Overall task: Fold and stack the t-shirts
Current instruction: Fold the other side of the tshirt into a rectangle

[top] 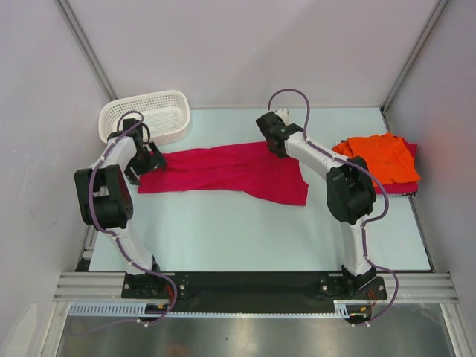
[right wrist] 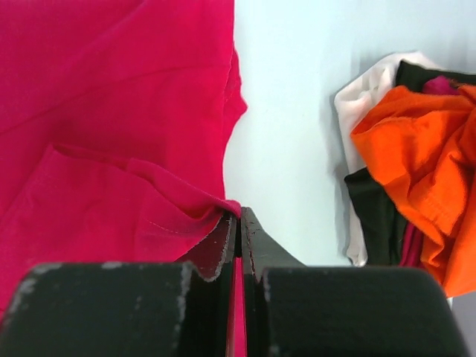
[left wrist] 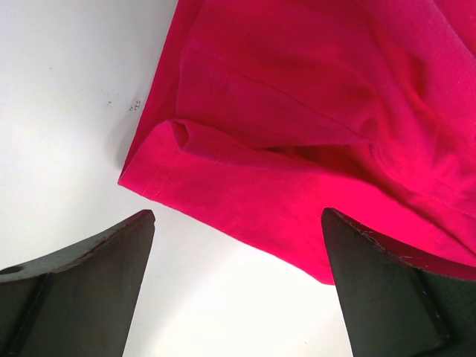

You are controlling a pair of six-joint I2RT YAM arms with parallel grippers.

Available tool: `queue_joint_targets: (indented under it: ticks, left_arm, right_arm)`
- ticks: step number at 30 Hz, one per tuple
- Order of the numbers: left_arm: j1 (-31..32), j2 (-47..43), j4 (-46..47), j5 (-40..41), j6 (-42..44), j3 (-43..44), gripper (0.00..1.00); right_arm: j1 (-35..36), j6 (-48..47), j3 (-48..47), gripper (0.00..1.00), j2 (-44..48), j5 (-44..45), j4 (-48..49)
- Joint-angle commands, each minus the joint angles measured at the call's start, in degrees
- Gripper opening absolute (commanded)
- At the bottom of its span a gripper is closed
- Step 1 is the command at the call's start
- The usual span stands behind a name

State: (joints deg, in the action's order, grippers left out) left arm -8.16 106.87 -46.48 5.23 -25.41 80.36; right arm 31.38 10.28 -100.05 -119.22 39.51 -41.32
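Next, my right gripper draws the fold outward and down to the shirt's far edge [top: 260, 145] and releases it, as the layer beneath still reaches past it.
A crimson t-shirt [top: 223, 169] lies spread across the middle of the table, also seen in the left wrist view [left wrist: 312, 126] and the right wrist view [right wrist: 111, 141]. My left gripper [top: 151, 160] hovers at its left end, jaws wide open and empty [left wrist: 238, 223], the hem corner just ahead of them. My right gripper [top: 271, 141] is at the shirt's far right edge, shut on a fold of the crimson cloth [right wrist: 239, 216]. An orange t-shirt [top: 383, 158] lies on a pile at the right, with crimson cloth [top: 405, 186] under it.
A white mesh basket [top: 149, 115] stands at the back left, just behind my left gripper. The pile at the right also holds white [right wrist: 364, 97] and dark [right wrist: 375, 208] cloth. Grey walls enclose the table on three sides.
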Motion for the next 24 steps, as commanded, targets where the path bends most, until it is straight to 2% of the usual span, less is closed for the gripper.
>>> queue_joint_targets:
  ticks: [1,6,14,18,24]
  left_arm:
    - [0.52,-0.26,-0.1,1.0,0.45,0.68,1.0]
    - [0.52,-0.35,-0.37,1.18,0.53,0.85,1.0]
    - [0.6,0.36,-0.9,1.44,0.54,1.73,0.99]
    - [0.52,0.8,-1.42,1.62,0.71,2.35,1.0]
    - [0.6,1.32,-2.21,2.15,0.97,3.4,1.0]
  right_arm:
    - [-0.53,-2.72,-3.48,0.0,1.54,3.39,4.05]
    - [-0.88,-4.39,-7.08,0.0,0.04,3.91,5.11]
    - [-2.28,-7.21,-7.7,0.0,-1.01,3.91,8.98]
    - [-3.16,-8.52,-8.41,0.0,-4.78,3.21,9.94]
    - [-6.24,-8.0,-14.37,0.0,-10.24,1.72,9.07]
